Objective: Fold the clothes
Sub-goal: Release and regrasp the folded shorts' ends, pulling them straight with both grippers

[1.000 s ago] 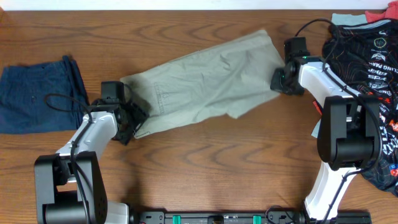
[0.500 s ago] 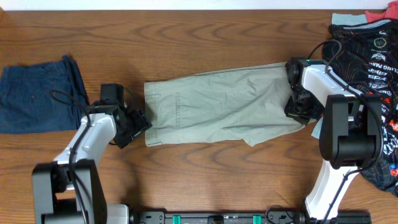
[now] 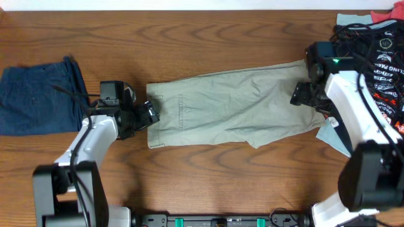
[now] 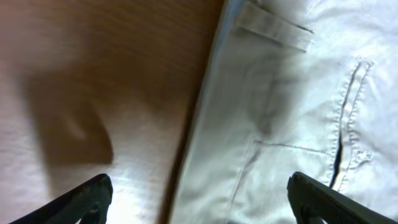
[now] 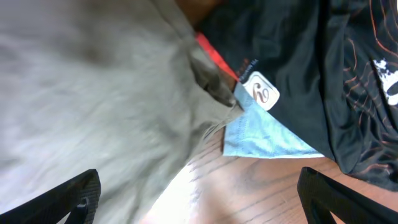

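Observation:
Since the shorts' waistband edge runs below the gap between its open fingers, I will bring my left gripper down, shifting right in the overhead view, onto the shorts' waistband edge (image 3: 150, 128) (image 4: 179, 199).
The khaki-beige shorts (image 3: 227, 107) lie spread flat across the middle of the table, waistband to the left and leg hems to the right. My left gripper (image 3: 149, 114) hovers at the waistband edge, open. In the left wrist view the shorts (image 4: 292, 106) and a belt loop lie below my left gripper (image 4: 202, 199), with nothing between its wide-apart fingers. My right gripper (image 3: 302, 94) stands open over the hem end. The right wrist view shows the shorts (image 5: 93, 93) under my right gripper (image 5: 205, 196), whose fingers hold nothing.
A dark navy garment (image 3: 35, 94) lies at the far left. A black printed jersey (image 3: 379, 57) is piled at the right edge, with a pale blue cloth (image 3: 334, 133) under it, both close to the hems. The jersey (image 5: 298, 56) and blue cloth (image 5: 264, 135) touch the shorts' corner.
The shorts went from slanted to lying straight and flat. My right gripper opened, let go of the hem and lifted well up. My left gripper opened wider at the waistband.

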Tool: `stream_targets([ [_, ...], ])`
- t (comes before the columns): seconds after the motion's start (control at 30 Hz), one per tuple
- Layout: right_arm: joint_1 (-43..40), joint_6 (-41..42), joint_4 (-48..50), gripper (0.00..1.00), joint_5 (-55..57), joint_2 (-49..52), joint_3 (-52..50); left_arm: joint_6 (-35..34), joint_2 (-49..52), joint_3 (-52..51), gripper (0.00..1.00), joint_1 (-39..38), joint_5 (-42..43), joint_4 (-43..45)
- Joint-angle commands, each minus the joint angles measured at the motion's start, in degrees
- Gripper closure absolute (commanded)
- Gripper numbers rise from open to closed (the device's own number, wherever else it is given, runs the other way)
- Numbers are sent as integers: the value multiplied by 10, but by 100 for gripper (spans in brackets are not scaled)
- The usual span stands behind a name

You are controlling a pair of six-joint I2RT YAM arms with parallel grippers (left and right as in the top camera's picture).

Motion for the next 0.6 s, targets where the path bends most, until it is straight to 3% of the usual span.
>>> stream_targets([
  [0.0, -4, -49, 2, 1, -54, -33, 2, 16, 33, -1, 12, 2, 71, 21],
  [0.3, -4, -153, 15, 1, -214, -65, 2, 16, 115, -1, 33, -16, 158, 22],
  [0.37, -4, -166, 23, 1, -245, -65, 2, 16, 123, -1, 47, -26, 158, 20],
  [0.47, -4, -178, 34, 2, -275, -65, 2, 16, 122, 0, 86, -31, 158, 20],
  [0.5, -4, -179, 39, 4, -282, -64, 1, 16, 120, 0, 94, -31, 158, 20],
  [0.57, -2, -179, 43, 10, -290, -64, 0, 16, 115, 0, 94, -31, 157, 18],
])
